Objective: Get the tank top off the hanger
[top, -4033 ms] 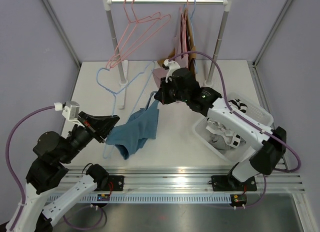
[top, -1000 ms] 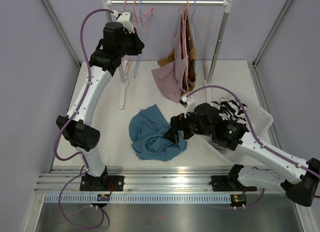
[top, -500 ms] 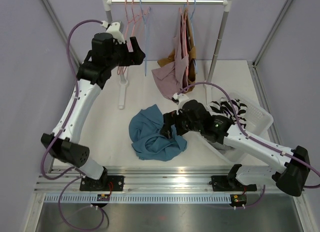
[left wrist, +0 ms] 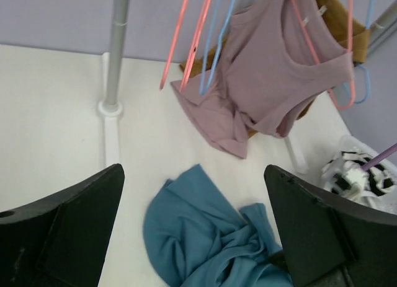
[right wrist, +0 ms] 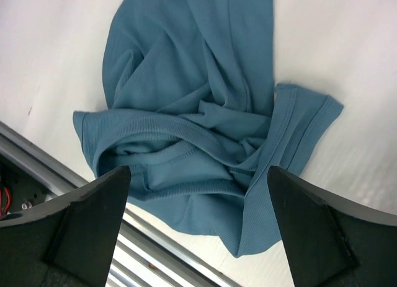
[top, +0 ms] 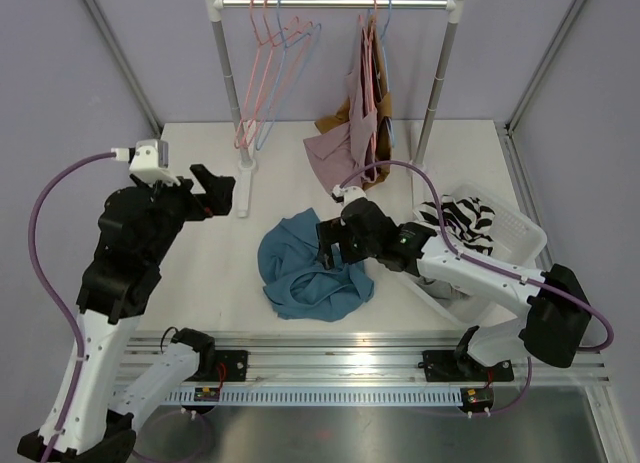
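Next, the right gripper moves down toward the tank top's middle and closes over its arched ribbed edge. That fold stands up from the cloth around it.
The blue tank top (top: 305, 273) lies crumpled on the white table, off any hanger. It also fills the lower middle of the left wrist view (left wrist: 205, 237) and most of the right wrist view (right wrist: 192, 126). A blue hanger (top: 288, 68) hangs bare on the rail beside pink ones (top: 262, 63). My left gripper (top: 205, 195) is open and empty, left of the tank top and apart from it (left wrist: 193, 197). Just above the tank top's right side, my right gripper (top: 328, 248) stands open with the cloth below its fingers (right wrist: 198, 203).
A mauve top (top: 350, 148) on a pink hanger and a brown garment (top: 335, 123) hang at the rail's right end. The rack's left post (top: 238, 133) stands near my left gripper. A white basket (top: 520, 228) holding a striped garment (top: 460, 218) sits at the right.
My left gripper opened and let go of the blue hanger at the rail, then moved over to the table's left side. My right gripper came down over the tank top.
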### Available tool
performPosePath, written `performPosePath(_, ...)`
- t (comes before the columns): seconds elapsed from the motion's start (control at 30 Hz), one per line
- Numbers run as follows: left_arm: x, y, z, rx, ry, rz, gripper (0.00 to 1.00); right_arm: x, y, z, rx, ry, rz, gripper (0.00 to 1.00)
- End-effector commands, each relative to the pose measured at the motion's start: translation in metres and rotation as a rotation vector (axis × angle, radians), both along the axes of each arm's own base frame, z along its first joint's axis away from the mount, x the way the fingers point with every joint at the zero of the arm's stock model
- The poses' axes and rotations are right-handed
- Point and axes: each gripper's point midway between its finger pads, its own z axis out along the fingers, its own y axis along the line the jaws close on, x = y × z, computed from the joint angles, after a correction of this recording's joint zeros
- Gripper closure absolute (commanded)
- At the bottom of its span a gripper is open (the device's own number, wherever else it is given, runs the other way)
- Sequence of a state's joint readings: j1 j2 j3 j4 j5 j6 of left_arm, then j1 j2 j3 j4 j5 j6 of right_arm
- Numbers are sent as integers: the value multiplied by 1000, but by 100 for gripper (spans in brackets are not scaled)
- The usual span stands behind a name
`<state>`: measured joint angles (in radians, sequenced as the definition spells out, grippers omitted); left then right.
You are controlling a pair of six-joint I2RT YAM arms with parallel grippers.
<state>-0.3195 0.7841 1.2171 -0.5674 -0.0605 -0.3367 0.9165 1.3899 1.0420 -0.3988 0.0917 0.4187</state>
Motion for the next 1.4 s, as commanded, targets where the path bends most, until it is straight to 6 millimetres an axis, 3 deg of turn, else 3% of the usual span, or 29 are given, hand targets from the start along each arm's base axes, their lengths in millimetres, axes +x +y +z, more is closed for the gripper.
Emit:
performPosePath(0.0, -9, 33, -43, 132, 106, 131, 1, 23, 3, 34, 38, -97, -102, 1)
performPosePath(0.1, -23, 49, -64, 196, 135, 175, 1, 26, -3, 31, 37, -100, -155, 1)
performPosePath(0.2, -32, 62, -81, 228, 122, 219, 1, 21, 5, 24, 44, -66, -114, 1)
performPosePath(0.43, -32, 55, -117, 199, 129, 188, 1, 3, 26, -28, -100, 88, -5, 0)
performPosePath(0.47, -32, 56, -119, 206, 131, 190, 1, 2, 32, -29, -108, 86, 11, 0)
performPosePath(0.63, -34, 64, -123, 215, 142, 235, 1, -16, 57, -73, -203, 133, 97, 0)
performPosePath(0.83, -35, 64, -121, 210, 126, 232, 1, -11, 68, -115, -361, 111, 110, 1)
performPosePath(0.97, -35, 63, -122, 212, 130, 225, 1, -11, 66, -136, -419, 130, 122, 42)
performPosePath(1.0, -35, 63, -121, 211, 126, 223, 1, -9, 68, -134, -404, 117, 119, 60)
performPosePath(1.07, -35, 62, -121, 209, 120, 221, 1, -7, 68, -125, -384, 93, 119, 77)
performPosePath(1.1, -35, 62, -120, 208, 118, 221, 1, -5, 68, -118, -372, 76, 114, 100)
performPosePath(1.23, -35, 62, -120, 208, 119, 216, 1, 5, 65, -73, -322, -17, 78, 100)
performPosePath(1.37, -36, 62, -120, 208, 118, 219, 1, 13, 45, -8, -269, -114, -4, 100)
